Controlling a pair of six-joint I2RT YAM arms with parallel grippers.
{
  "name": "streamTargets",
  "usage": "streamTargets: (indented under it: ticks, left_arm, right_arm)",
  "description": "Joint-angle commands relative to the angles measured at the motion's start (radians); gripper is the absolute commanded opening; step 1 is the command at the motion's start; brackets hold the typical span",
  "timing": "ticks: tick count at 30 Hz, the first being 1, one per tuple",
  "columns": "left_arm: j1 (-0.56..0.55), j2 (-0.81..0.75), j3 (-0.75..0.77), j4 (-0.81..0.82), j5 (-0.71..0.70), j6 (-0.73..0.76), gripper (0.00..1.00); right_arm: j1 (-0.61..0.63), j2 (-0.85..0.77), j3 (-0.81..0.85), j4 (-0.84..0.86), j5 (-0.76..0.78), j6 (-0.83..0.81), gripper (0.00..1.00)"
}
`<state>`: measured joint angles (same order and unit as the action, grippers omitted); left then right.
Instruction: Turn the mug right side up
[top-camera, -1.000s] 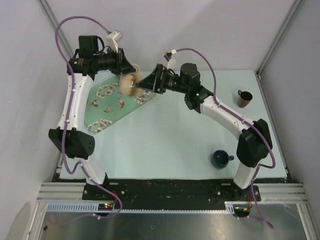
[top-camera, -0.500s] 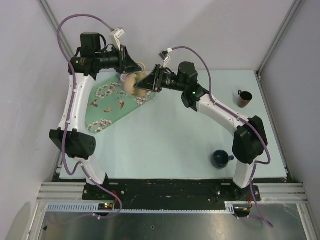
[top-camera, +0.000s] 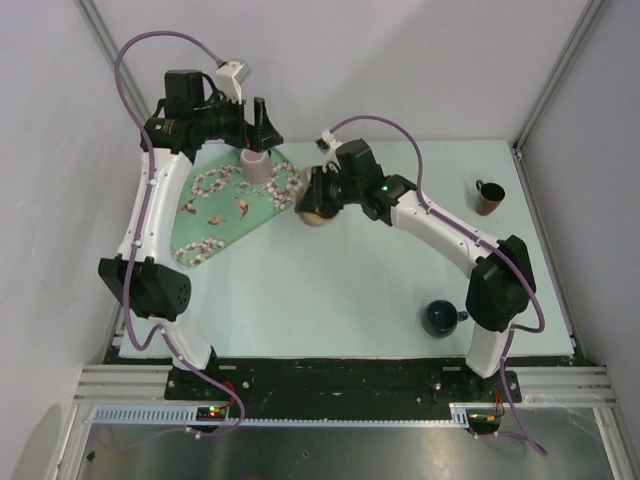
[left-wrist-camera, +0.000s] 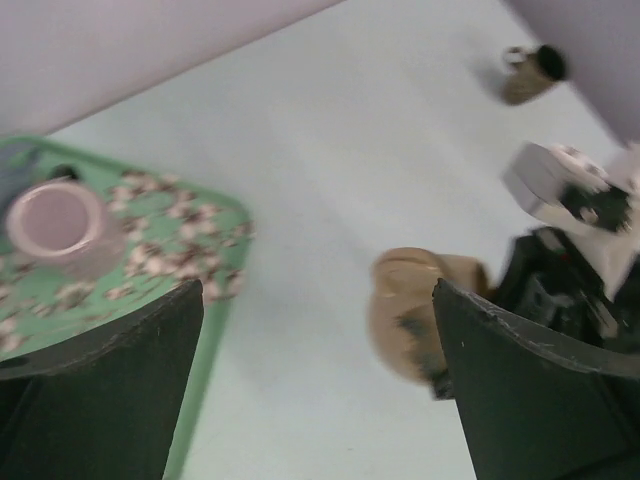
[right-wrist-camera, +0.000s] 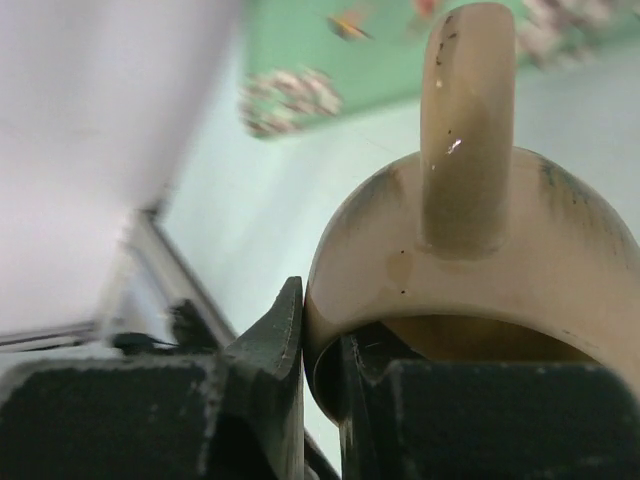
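Note:
The robot's right gripper needs to tilt until its fingers point down next, then lower the tan mug (top-camera: 316, 214) onto the bare tabletop below the gripper, clear of the tray, to release the mug.
The tan mug (top-camera: 316, 214) hangs just right of the green tray's corner, and my right gripper (top-camera: 313, 197) is shut on it. In the right wrist view one finger (right-wrist-camera: 275, 345) presses the outside of the mug's (right-wrist-camera: 470, 250) rim. The other finger sits inside the mouth, and the handle points toward the camera. My left gripper (top-camera: 260, 128) stands open and empty over the tray's far end. The left wrist view shows its wide-apart gripper (left-wrist-camera: 318, 295) and the blurred mug (left-wrist-camera: 410, 310) beside the right one.
A green flowered tray (top-camera: 205, 225) lies at the back left with a pink cup (top-camera: 254, 164) upright on it. A small brown mug (top-camera: 489, 197) stands at the far right. A dark blue mug (top-camera: 440, 318) sits near the right arm's base.
The left gripper let go of the tan mug and opened, drawing back over the tray. The right gripper shut on the mug's rim and carried it rightward and nearer.

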<state>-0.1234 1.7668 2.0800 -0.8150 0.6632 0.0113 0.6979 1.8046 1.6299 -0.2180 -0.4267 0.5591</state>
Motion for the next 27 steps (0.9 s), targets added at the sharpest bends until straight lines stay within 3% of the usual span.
streamTargets:
  ticks: [1, 5, 8, 22, 23, 27]
  left_arm:
    - [0.007, -0.045, -0.039, 0.025, -0.331, 0.134, 1.00]
    - [0.008, -0.045, -0.091, 0.026, -0.519, 0.238, 1.00]
    - [0.008, -0.033, -0.123, 0.025, -0.606, 0.291, 1.00]
    - [0.092, 0.102, -0.182, 0.026, -0.789, 0.404, 1.00]
    - [0.105, 0.116, -0.183, 0.025, -0.803, 0.436, 1.00]
    - [0.150, 0.145, -0.217, 0.023, -0.842, 0.695, 1.00]
  right_arm:
    - [0.021, 0.029, 0.121, -0.375, 0.278, -0.269, 0.00]
    - [0.044, 0.181, 0.261, -0.630, 0.438, -0.365, 0.00]
    - [0.050, 0.270, 0.326, -0.717, 0.471, -0.395, 0.00]
    - [0.019, 0.379, 0.294, -0.638, 0.341, -0.343, 0.00]
    - [0.015, 0.379, 0.290, -0.635, 0.336, -0.340, 0.03]
    - [0.012, 0.379, 0.294, -0.637, 0.314, -0.351, 0.29]
